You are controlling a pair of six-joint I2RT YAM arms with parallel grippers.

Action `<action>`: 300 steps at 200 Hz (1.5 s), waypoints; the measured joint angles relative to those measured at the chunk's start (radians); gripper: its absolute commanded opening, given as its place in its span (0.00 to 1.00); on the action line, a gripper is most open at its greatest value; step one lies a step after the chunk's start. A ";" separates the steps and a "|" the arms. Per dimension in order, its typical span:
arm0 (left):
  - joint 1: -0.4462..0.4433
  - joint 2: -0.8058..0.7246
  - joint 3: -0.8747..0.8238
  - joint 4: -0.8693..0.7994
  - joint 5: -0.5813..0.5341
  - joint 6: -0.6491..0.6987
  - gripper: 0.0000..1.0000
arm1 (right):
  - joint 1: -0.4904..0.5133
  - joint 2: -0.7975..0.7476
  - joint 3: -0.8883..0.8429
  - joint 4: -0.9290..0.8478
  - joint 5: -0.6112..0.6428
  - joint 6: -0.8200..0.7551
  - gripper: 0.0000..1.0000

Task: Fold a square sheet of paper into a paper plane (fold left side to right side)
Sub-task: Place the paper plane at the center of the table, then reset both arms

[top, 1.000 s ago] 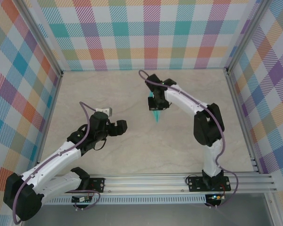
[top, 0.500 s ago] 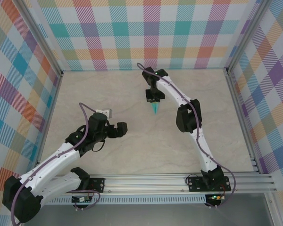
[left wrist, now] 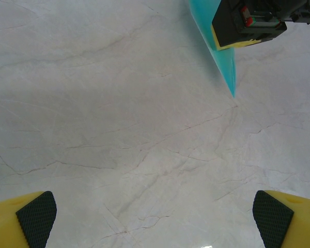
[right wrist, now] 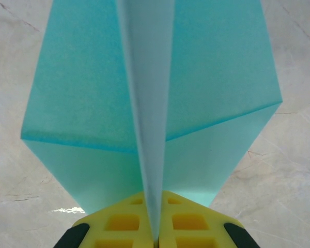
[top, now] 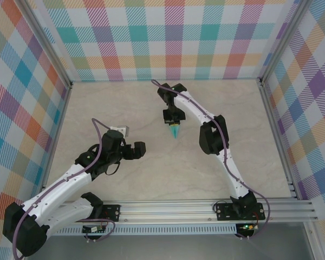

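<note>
The robot's right gripper should next stay over the far middle of the table and open its fingers to release the plane's centre fold [right wrist: 153, 191], since both of the plane's wings are already spread.
The turquoise sheet is folded into a slim pointed paper plane [top: 174, 131]. My right gripper [top: 171, 116] hangs over the far middle of the table, shut on the plane's centre fold, with the tip pointing toward the near side. In the right wrist view the yellow fingers [right wrist: 124, 225] pinch the upright keel while both wings [right wrist: 88, 98] spread flat left and right. My left gripper [top: 141, 149] stands open with nothing in it, to the near left of the plane. Its black pads [left wrist: 37, 217] sit wide apart over bare table, with the plane's tip [left wrist: 227, 70] and the right gripper [left wrist: 250, 23] ahead of it.
The pale marble tabletop [top: 151, 173] is boxed in by plaid walls [top: 168, 38] on the left, back and right, with aluminium posts [top: 49, 59] at the corners. A rail [top: 173, 208] carrying both arm bases runs along the near edge.
The right arm has stretched out and carried the plane a little farther back and to the left. The left gripper's jaws have stayed wide open, and it has stayed almost in place.
</note>
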 measured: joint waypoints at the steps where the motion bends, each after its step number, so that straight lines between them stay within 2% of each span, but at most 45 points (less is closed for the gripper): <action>1: 0.000 0.000 0.000 0.000 0.000 0.000 1.00 | 0.000 0.000 0.000 0.000 0.000 0.000 0.07; 44: 0.000 0.005 0.000 0.001 0.001 0.000 1.00 | 0.003 0.010 -0.021 0.005 0.001 0.015 0.09; 86: 0.000 0.019 0.003 0.002 0.002 0.000 1.00 | 0.003 0.023 -0.033 0.014 0.001 0.019 0.16; 113: 0.000 0.021 0.006 0.002 0.002 0.000 1.00 | 0.006 0.024 -0.034 0.016 0.001 0.019 0.18; 149: 0.000 0.026 0.011 0.001 0.003 0.000 1.00 | 0.010 0.024 -0.034 0.019 0.005 0.019 0.25; 201: 0.000 0.031 0.025 0.002 0.005 0.000 1.00 | 0.030 -0.033 -0.066 -0.006 0.043 0.014 0.45; 221: 0.000 0.032 0.034 0.002 -0.006 -0.001 1.00 | 0.043 -0.142 -0.134 -0.003 0.060 0.011 0.53; 244: 0.001 0.046 0.063 -0.005 -0.064 -0.012 1.00 | 0.050 -0.343 -0.283 0.035 0.084 0.009 0.65; 260: 0.011 0.069 0.098 -0.020 -0.113 -0.019 1.00 | 0.055 -0.516 -0.425 0.089 0.103 -0.006 0.75; 286: 0.058 0.110 0.140 -0.023 -0.194 -0.020 1.00 | 0.043 -0.809 -0.695 0.220 0.151 -0.045 0.96; 300: 0.095 0.122 0.142 -0.015 -0.238 -0.019 1.00 | 0.017 -0.958 -0.851 0.304 0.182 -0.070 1.00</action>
